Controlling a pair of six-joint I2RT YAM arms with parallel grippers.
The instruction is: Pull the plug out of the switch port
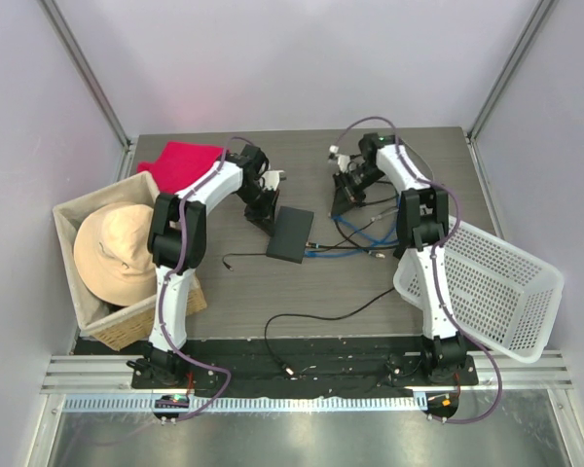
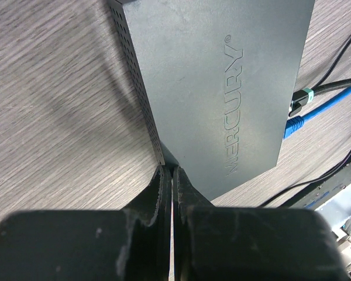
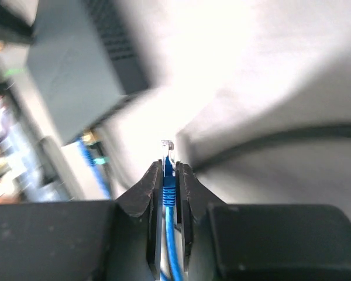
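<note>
The right gripper will move outward and to the right in the top view and release the blue plug over the far tabletop, as other plugs are still in the switch (image 1: pixel 291 233).
The switch (image 1: pixel 291 233) is a flat matte-black box lying mid-table; the left wrist view shows it (image 2: pixel 222 88) with "MERCURY" on top. My left gripper (image 2: pixel 168 171) is shut and empty, its tips touching the switch's left side, toward its front-left corner in the top view (image 1: pixel 261 206). A blue plug (image 2: pixel 292 126) and a black cable with a teal boot (image 2: pixel 303 97) sit in the switch's ports. My right gripper (image 3: pixel 169 166) is shut on a free blue plug (image 3: pixel 169 184) whose clear tip sticks out past the fingers. It is held to the right of the switch and apart from it (image 1: pixel 346 183).
A wicker basket (image 1: pixel 78 209) holding a tan hat (image 1: pixel 117 253) stands at the left, with a red cloth (image 1: pixel 185 161) behind it. A white perforated basket (image 1: pixel 492 287) is at the right. Blue and black cables (image 1: pixel 355 238) lie right of the switch. A loose black cable (image 1: pixel 321 316) lies near the front.
</note>
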